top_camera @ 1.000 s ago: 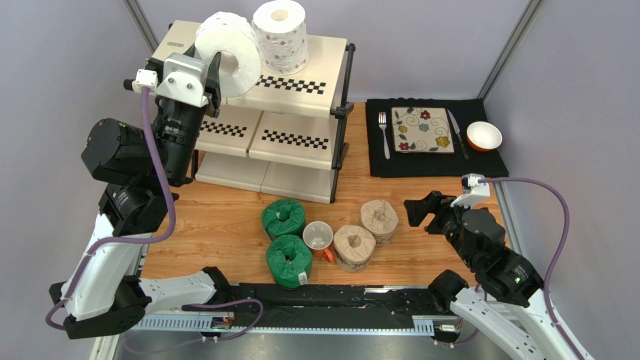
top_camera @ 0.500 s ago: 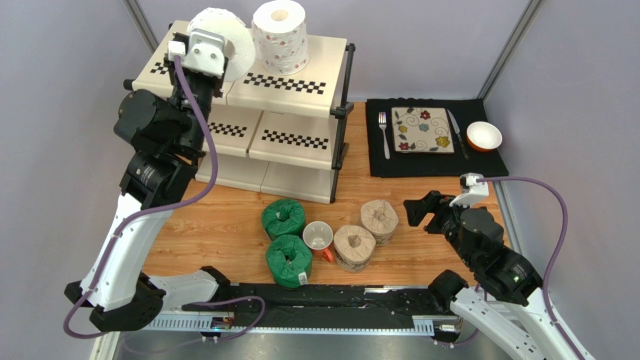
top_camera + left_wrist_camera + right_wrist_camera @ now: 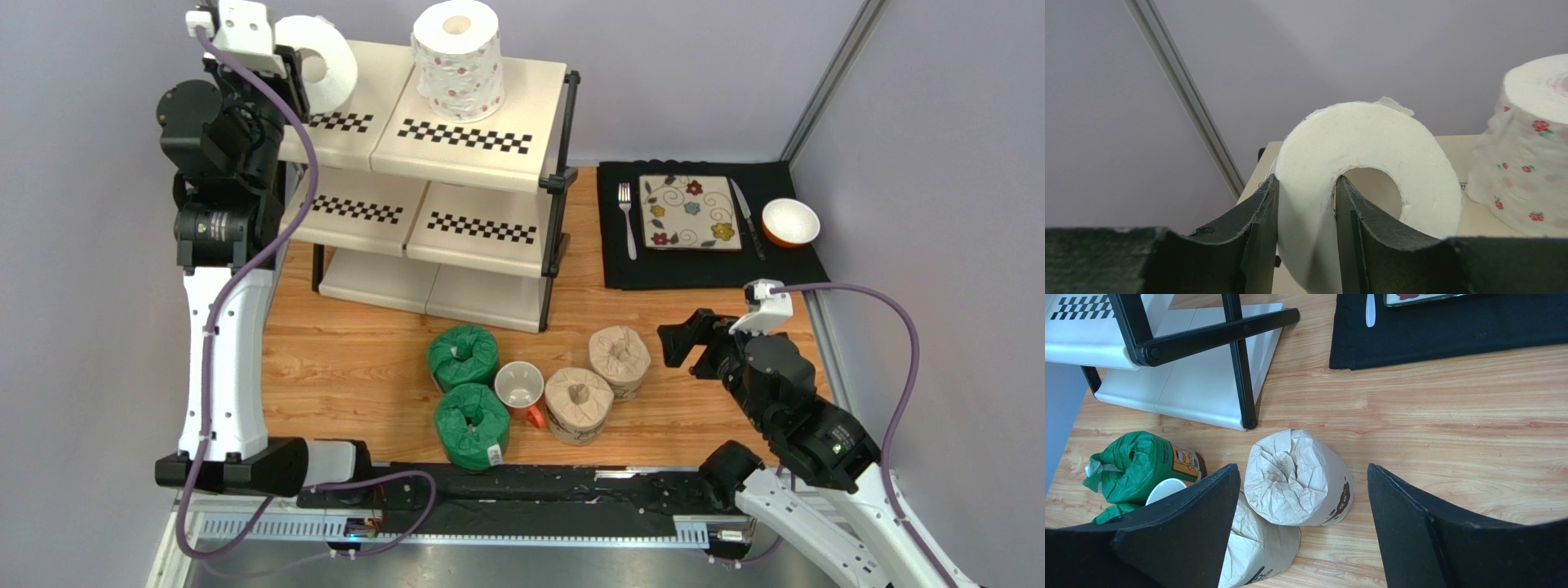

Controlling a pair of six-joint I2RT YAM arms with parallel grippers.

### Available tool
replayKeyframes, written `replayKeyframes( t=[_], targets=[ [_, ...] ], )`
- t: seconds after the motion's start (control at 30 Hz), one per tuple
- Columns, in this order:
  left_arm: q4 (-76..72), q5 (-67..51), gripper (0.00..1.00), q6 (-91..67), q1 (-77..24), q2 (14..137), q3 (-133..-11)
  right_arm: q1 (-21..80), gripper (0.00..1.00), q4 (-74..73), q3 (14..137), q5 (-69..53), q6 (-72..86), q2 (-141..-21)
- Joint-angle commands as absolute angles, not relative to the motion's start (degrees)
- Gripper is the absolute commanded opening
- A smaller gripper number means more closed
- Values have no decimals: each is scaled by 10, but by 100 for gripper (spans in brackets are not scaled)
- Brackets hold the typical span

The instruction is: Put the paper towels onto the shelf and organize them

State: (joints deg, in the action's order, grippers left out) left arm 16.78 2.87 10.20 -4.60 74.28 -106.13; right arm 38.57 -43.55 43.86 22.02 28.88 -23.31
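I will next turn my left gripper toward the standing floral roll and let go of the held roll there, because the shelf's top level (image 3: pixel 377 93) is clear beside the standing roll.
My left gripper (image 3: pixel 292 64) is shut on a white paper towel roll (image 3: pixel 323 58), one finger through its core, held on its side over the left end of the shelf's (image 3: pixel 478 116) top tier; it fills the left wrist view (image 3: pixel 1364 159). A second white floral roll (image 3: pixel 458 55) stands upright on the top tier, also in the left wrist view (image 3: pixel 1530 147). Two green rolls (image 3: pixel 464 357) (image 3: pixel 472 425) and two tan rolls (image 3: pixel 620 358) (image 3: pixel 578 404) sit on the table. My right gripper (image 3: pixel 682 346) is open just right of the tan rolls, above one (image 3: pixel 1296 478).
A white mug with a red handle (image 3: pixel 520 388) sits between the green and tan rolls. A black placemat (image 3: pixel 785 263) at the back right holds a floral plate (image 3: pixel 691 211), fork, knife and an orange bowl (image 3: pixel 790 222). Grey walls enclose the table.
My left arm has come down and swung left and back, carrying the white roll from in front of the shelf to over the top tier's left end. The right arm has barely moved.
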Motion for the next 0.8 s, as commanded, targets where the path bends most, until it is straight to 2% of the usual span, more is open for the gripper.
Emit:
replayKeyframes(
  t=[0.0,0.23,0.77],
  targets=[
    [143,-102,18,-21,20,746,-1102,387,80,-408,437,226,279,-238],
    [78,-229,17,-153,108,757,-1078,388,80,-409,438,230,277,-237],
    [115,-261,17,-180,116,780,-1118,388,80,-414,432,231,278,-235]
  ],
)
